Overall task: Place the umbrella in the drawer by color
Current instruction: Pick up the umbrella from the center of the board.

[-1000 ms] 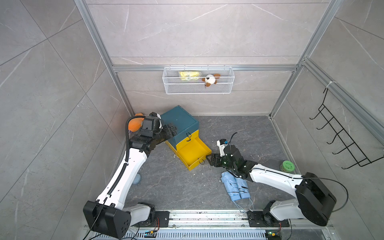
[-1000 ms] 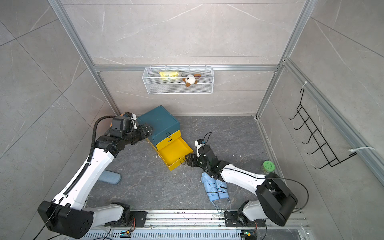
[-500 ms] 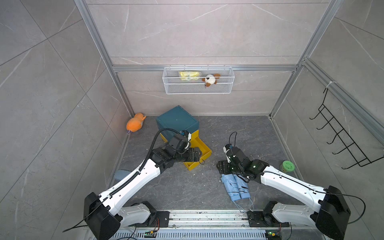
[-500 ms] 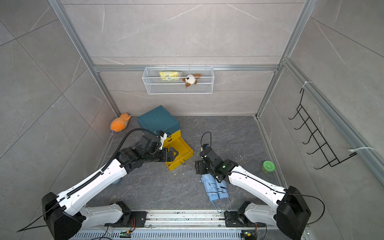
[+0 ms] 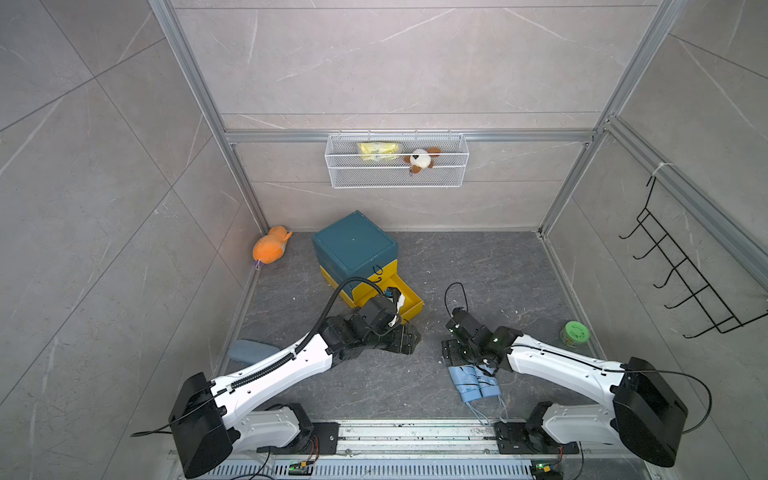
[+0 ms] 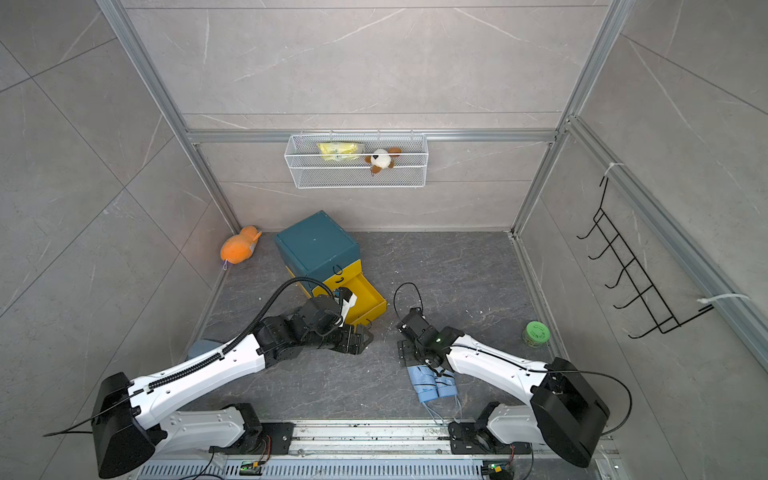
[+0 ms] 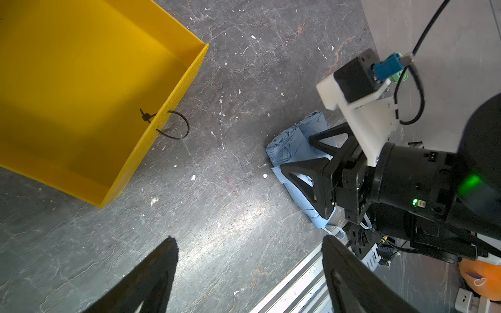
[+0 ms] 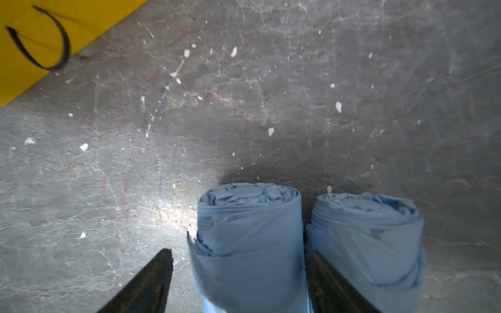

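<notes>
Next, my right gripper moves down around the umbrella nearer the yellow drawer and closes across its rolled body, since the open fingers already straddle that one umbrella.
Two rolled light-blue umbrellas [image 5: 465, 382] [image 8: 366, 238] lie side by side on the dark floor near the front rail. My right gripper [image 5: 451, 353] [image 8: 238, 250] is open and straddles one umbrella [image 8: 249, 238]: one finger sits between the two rolls, while the opposite one stands clear of the fabric. A teal cabinet [image 5: 353, 245] has its yellow drawer [image 5: 409, 303] [image 7: 151, 127] pulled out and empty. My left gripper [image 5: 409, 338] [image 7: 249, 239] hangs open over bare floor just in front of the drawer, holding nothing.
An orange plush [image 5: 270, 249] lies in the back left corner. A green jar [image 5: 574, 332] stands by the right wall. A grey-blue roll [image 5: 249, 351] lies by the left wall. A wire basket [image 5: 397, 166] and black hooks [image 5: 681, 282] hang on the walls.
My left arm has swung from the cabinet's left side down to the floor in front of the drawer. My right gripper has drawn back from the drawer onto the umbrellas and widened.
</notes>
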Action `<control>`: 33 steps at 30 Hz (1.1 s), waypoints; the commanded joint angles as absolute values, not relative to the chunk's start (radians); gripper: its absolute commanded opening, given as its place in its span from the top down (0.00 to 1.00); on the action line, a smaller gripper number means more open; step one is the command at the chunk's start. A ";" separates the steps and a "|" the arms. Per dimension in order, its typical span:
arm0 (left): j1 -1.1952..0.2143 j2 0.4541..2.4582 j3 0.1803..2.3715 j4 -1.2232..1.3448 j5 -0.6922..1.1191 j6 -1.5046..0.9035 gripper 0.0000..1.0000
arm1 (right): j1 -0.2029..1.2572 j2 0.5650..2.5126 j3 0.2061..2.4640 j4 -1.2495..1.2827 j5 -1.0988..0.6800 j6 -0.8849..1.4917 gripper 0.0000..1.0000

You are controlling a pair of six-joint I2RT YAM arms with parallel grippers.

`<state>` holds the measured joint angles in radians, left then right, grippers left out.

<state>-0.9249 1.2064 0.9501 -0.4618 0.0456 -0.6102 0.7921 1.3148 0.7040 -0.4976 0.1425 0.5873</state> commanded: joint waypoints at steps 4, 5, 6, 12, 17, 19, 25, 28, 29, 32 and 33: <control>-0.925 1.220 0.956 -0.443 0.006 -0.616 0.13 | 0.810 1.362 0.665 -0.449 0.137 0.621 0.20; -0.927 1.224 0.957 -0.443 0.005 -0.616 0.13 | 0.814 1.379 0.662 -0.440 0.135 0.624 0.20; -0.927 1.226 0.959 -0.444 0.008 -0.615 0.13 | 0.816 1.389 0.660 -0.433 0.133 0.627 0.20; -0.926 1.215 0.944 -0.434 0.007 -0.623 0.13 | 0.833 1.439 0.641 -0.379 0.114 0.639 0.24; -0.926 1.202 0.930 -0.440 -0.008 -0.628 0.13 | 0.833 1.421 0.657 -0.389 0.106 0.625 0.39; -0.926 1.194 0.922 -0.438 -0.021 -0.630 0.13 | 0.833 1.402 0.667 -0.399 0.101 0.622 0.46; -0.924 1.167 0.924 -0.483 -0.065 -0.619 0.12 | 0.833 1.357 0.722 -0.404 0.070 0.599 0.56; -0.919 1.142 0.921 -0.497 -0.083 -0.613 0.11 | 0.833 1.361 0.784 -0.410 0.045 0.583 0.58; -0.915 1.136 0.923 -0.503 -0.082 -0.612 0.11 | 0.832 1.361 0.804 -0.410 0.034 0.579 0.59; -0.914 1.126 0.925 -0.510 -0.085 -0.608 0.11 | 0.833 1.358 0.853 -0.395 0.010 0.571 0.60; -0.914 1.126 0.926 -0.511 -0.084 -0.608 0.11 | 0.833 1.360 0.869 -0.395 0.004 0.568 0.60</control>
<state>-0.9199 1.1469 0.9211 -0.4942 -0.0605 -0.6182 0.8265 1.3853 0.8070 -0.4088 0.0399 0.5922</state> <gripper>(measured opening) 0.893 0.508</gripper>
